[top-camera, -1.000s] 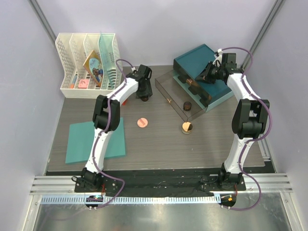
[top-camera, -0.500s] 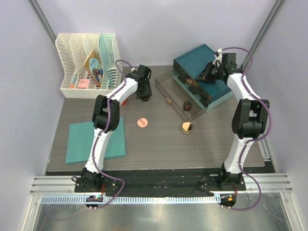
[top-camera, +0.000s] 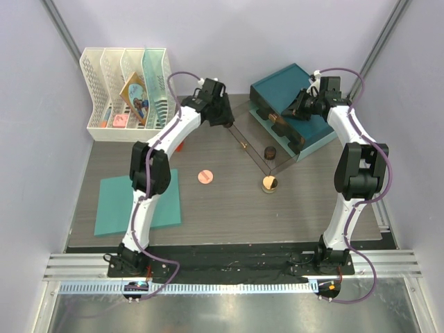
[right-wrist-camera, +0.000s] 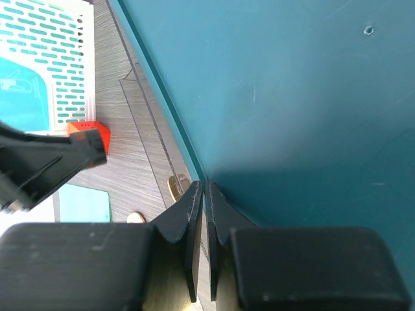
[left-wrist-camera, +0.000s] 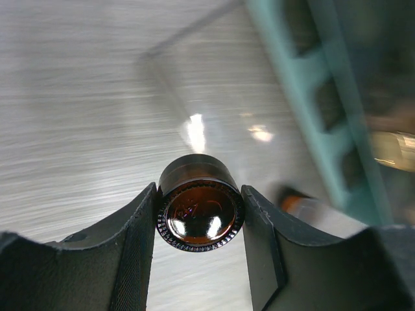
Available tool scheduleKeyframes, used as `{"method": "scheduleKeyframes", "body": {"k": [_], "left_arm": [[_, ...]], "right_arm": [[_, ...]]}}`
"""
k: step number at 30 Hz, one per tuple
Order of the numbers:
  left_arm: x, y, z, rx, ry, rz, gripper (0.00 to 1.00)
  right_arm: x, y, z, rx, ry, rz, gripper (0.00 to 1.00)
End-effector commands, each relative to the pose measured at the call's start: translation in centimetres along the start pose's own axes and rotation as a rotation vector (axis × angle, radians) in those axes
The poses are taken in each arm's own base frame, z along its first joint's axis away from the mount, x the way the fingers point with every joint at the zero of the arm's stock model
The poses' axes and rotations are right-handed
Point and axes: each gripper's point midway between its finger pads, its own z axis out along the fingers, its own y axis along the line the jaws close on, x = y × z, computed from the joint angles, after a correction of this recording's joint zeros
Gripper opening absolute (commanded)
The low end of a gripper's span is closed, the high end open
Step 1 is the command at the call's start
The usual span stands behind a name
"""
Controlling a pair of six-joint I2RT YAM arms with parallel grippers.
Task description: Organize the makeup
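The spot beside the other dark jar is empty, so I will next move my left gripper to the right in the top view and down onto the bottom of the drawer there.
My left gripper (top-camera: pixel 220 112) is shut on a dark brown round jar (left-wrist-camera: pixel 200 214), held off the table at the back, beside the clear drawer (top-camera: pixel 250 135); its pads (left-wrist-camera: pixel 146 233) press both sides of the jar. In the drawer sits another dark jar (top-camera: pixel 270 152). A gold-lidded jar (top-camera: pixel 269 184) and a pink round compact (top-camera: pixel 205 176) rest on the table. My right gripper (top-camera: pixel 297 108) is shut on nothing at the edge of the teal organizer's flat top (right-wrist-camera: pixel 292 91), and its fingertips (right-wrist-camera: pixel 193 194) stand almost together.
A white rack (top-camera: pixel 128 66) with a picture card stands at the back left. A flat teal mat (top-camera: pixel 118 205) lies front left. A small red item (top-camera: pixel 180 146) lies under the left arm. The teal organizer (top-camera: pixel 316 132) fills the back right.
My left gripper closed on the dark jar, lifted it off the table and carried it back and right toward the clear drawer. The right arm stayed still.
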Motion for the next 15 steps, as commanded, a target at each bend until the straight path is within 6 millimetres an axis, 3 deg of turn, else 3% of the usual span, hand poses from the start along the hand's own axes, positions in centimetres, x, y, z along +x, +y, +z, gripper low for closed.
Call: {"method": "scheduleKeyframes", "body": {"k": [1, 7, 8, 15], "left_arm": [[-2.1, -8.0, -3.2, 0.221, -0.094, 0.015, 0.01], [-0.1, -11.9, -2.0, 0.305, -0.052, 0.021, 0.02], [0.7, -11.7, -0.8, 0.289, -0.031, 0.020, 0.03], [3.5, -13.1, 0.9, 0.317, 0.036, 0.023, 0.16]], "right_arm": [[16.2, -12.4, 0.5, 0.438, 0.498, 0.194, 0.14], [16.4, -12.4, 0.5, 0.435, 0.501, 0.197, 0.14], [16.4, -12.5, 0.5, 0.436, 0.501, 0.201, 0.14], [16.6, -12.4, 0.6, 0.433, 0.506, 0.202, 0.14]]}}
